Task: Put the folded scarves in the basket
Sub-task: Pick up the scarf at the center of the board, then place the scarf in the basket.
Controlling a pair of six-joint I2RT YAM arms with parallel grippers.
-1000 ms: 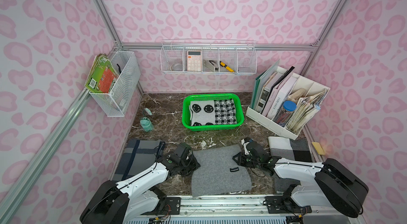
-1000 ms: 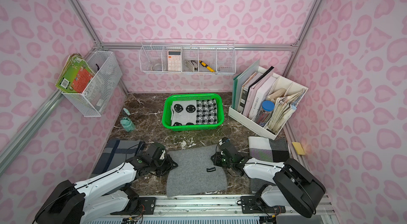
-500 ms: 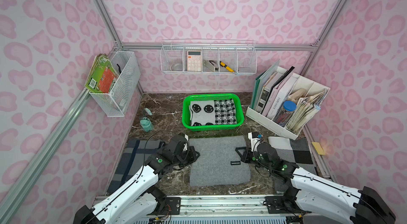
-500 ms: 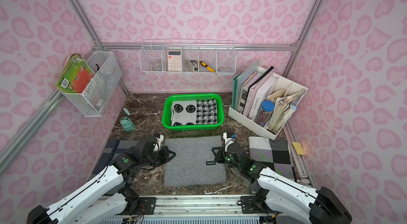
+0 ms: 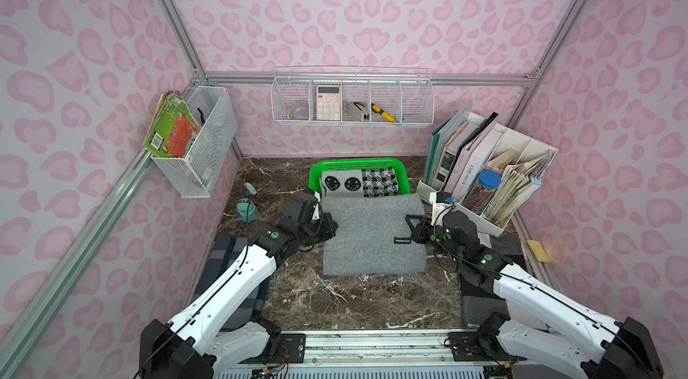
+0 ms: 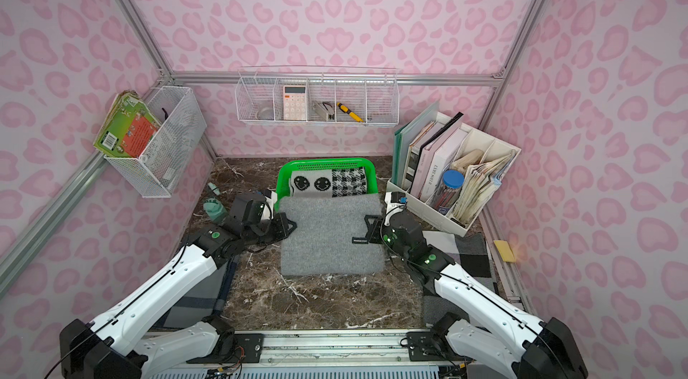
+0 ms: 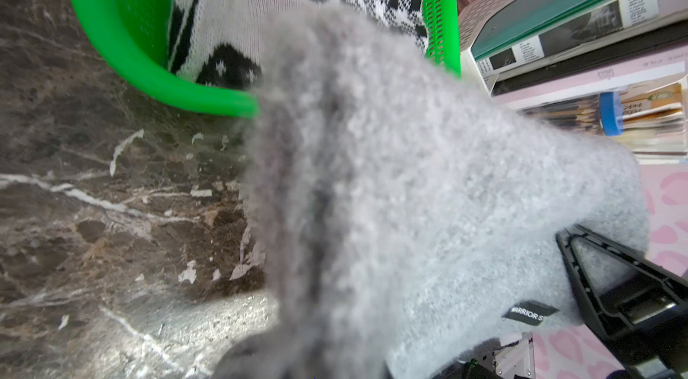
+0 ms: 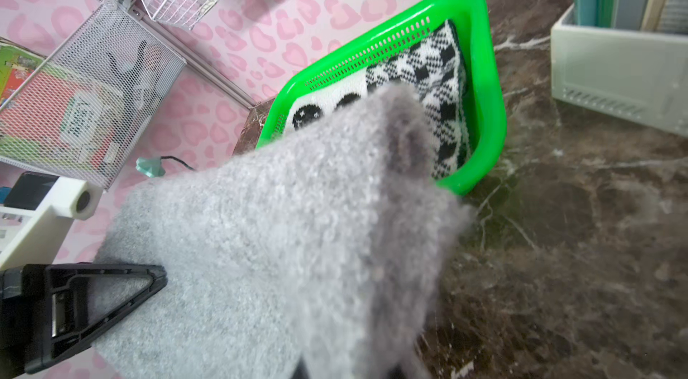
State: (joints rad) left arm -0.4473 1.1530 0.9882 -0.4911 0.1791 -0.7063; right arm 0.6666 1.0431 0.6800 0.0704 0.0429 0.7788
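Note:
My left gripper carries the scarf [image 5: 372, 235] outward next, lowers it onto the knit pieces and releases its edge, since the green basket lies outward and below.
The folded grey scarf [image 5: 372, 235] [image 6: 331, 235] hangs stretched between my two grippers above the marble floor. My left gripper [image 5: 329, 226] [image 6: 288, 226] is shut on its left edge. On the opposite edge, beside a small black label, my right gripper [image 5: 413, 226] [image 6: 370, 226] is shut too. The scarf's far edge overlaps the near rim of the bright green basket [image 5: 357, 163] [image 6: 324, 162]. Both wrist views are filled by grey scarf [image 7: 409, 191] [image 8: 279, 228], which hides my own fingertips, with the basket [image 7: 123, 42] [image 8: 487, 79] just beyond.
A folded black-and-white knit piece with two patterns lies in the basket. A white file organizer [image 5: 484, 172] stands close by at the right, a mint object [image 5: 247, 209] at the left. Folded plaid scarves lie at the left [image 5: 227, 258] and right [image 5: 510, 243]. Wire baskets [image 5: 352, 97] hang on the walls.
Both arms have stretched away from the front rail with the grey scarf between them. It has travelled from the near floor up to the basket's near rim.

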